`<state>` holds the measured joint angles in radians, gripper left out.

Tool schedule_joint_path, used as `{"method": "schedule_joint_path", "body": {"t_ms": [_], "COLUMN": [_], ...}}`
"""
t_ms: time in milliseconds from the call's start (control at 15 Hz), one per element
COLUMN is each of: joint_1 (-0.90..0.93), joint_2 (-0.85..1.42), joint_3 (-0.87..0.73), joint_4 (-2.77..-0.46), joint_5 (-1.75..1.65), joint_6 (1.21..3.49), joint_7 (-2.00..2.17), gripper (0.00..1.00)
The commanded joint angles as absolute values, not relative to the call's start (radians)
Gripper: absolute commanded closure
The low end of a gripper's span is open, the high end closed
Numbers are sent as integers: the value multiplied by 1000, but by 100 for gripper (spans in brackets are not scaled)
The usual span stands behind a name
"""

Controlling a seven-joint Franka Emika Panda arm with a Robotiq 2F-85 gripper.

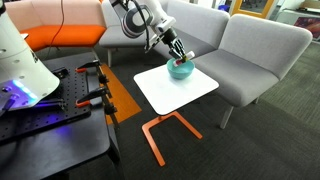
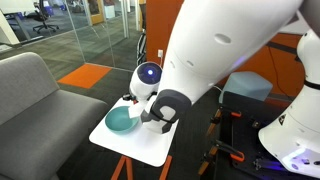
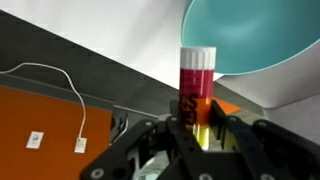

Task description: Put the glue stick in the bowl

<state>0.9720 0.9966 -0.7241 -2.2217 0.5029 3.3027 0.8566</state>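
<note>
The glue stick (image 3: 195,82) goes to the right in the wrist view next, over the teal bowl's middle (image 3: 258,26) for its release from my gripper, since the bowl lies on that side.
The glue stick (image 3: 195,82), red and yellow-orange with a white cap, stands between my gripper's (image 3: 196,125) fingers, which are shut on it. The teal bowl (image 3: 250,35) shows in the wrist view just beside the stick's cap. In both exterior views the gripper (image 1: 177,52) (image 2: 150,116) hovers at the bowl (image 1: 180,70) (image 2: 120,122) on the small white table (image 1: 170,92) (image 2: 140,145). The stick is small but in plain sight in the first exterior view.
Grey sofa seats (image 1: 250,55) stand behind the table, and an orange seat (image 1: 60,38) lies further off. The table's orange frame (image 1: 165,130) rests on the floor. A white cable (image 3: 50,85) runs from a socket on an orange wall to the dark floor. A black equipment bench (image 1: 50,120) stands near.
</note>
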Motion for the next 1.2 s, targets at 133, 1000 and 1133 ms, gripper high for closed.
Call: {"method": "schedule_joint_path", "body": {"t_ms": [133,1000,1133], "joint_1": [1033,889,865], "joint_2": [1056,1041,1024], "joint_3": [-712,-588,-565], "joint_4": [-2214,-2069,-2065], "joint_5": [584,621,617], "joint_6": [3411,3394,3382], "joint_7": [746,538,522], "gripper": [92,40,26]}}
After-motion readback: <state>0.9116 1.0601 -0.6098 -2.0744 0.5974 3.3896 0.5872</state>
